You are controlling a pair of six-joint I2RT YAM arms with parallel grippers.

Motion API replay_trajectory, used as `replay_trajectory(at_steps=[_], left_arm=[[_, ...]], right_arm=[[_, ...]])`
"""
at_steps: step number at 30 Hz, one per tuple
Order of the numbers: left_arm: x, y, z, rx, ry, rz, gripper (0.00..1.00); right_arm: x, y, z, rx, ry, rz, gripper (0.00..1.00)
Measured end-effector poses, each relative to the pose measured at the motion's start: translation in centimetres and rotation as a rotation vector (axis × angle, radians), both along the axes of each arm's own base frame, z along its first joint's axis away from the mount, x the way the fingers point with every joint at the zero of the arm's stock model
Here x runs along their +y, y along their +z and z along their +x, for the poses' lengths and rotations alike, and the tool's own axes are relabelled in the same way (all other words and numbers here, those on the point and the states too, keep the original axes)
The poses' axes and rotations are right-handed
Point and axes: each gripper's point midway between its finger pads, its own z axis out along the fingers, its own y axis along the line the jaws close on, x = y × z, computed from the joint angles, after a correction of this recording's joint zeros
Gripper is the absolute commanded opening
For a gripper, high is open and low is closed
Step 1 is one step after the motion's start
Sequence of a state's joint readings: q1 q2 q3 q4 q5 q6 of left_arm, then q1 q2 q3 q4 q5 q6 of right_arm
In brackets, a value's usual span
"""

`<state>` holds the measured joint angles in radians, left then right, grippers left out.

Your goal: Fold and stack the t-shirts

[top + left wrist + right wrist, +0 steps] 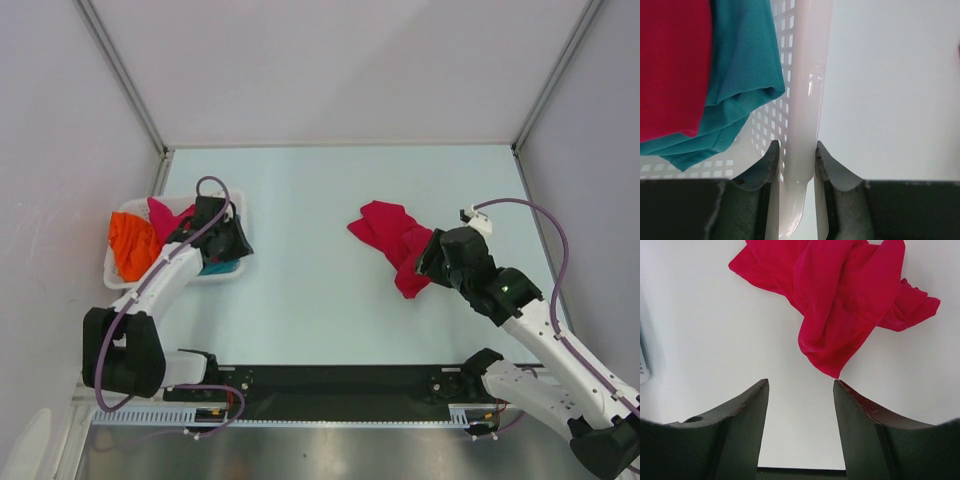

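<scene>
I should move my left gripper outward with the gripped basket and open it, as bare table lies between the basket (112, 270) and the far grey wall.
A crumpled crimson-pink t-shirt (393, 238) (840, 295) lies on the table right of centre. My right gripper (428, 262) (801, 387) hovers open just beside its near tip, with nothing between the fingers. At the left stands a white mesh basket (112, 270) holding an orange t-shirt (130, 245), another crimson-pink t-shirt (165, 213) (670, 65) and a teal t-shirt (215, 267) (740, 75). My left gripper (232, 245) (796, 152) is shut on the basket's right wall (802, 100), one finger inside and one outside.
Grey walls enclose the pale table on three sides. A black strip with both arm bases (340, 385) runs along the near edge. Bare table (300, 250) lies between the basket and the loose shirt.
</scene>
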<state>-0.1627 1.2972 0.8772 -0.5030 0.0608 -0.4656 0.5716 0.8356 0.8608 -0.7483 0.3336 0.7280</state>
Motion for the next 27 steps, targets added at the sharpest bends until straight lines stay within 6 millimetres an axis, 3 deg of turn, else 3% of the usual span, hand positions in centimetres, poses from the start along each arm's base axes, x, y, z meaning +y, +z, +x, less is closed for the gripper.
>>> replay_trajectory(at_steps=[12, 17, 21, 27], left_arm=[[-0.2, -0.3, 0.1, 0.028, -0.019, -0.035, 0.0], [0.0, 0.0, 0.4, 0.027, -0.02, -0.046, 0.13], [0.0, 1.2, 2.3, 0.019, -0.018, -0.05, 0.14], [1.2, 1.6, 7.7, 0.034, 0.025, -0.09, 0.14]], right_arm=[[0.3, -0.1, 0.0, 0.007, 0.019, 0.004, 0.56], [0.4, -0.1, -0.1, 0.004, 0.03, 0.0, 0.56], [0.6, -0.2, -0.2, 0.011, 0.046, 0.0, 0.55], [1.1, -0.1, -0.5, 0.019, 0.074, 0.011, 0.54]])
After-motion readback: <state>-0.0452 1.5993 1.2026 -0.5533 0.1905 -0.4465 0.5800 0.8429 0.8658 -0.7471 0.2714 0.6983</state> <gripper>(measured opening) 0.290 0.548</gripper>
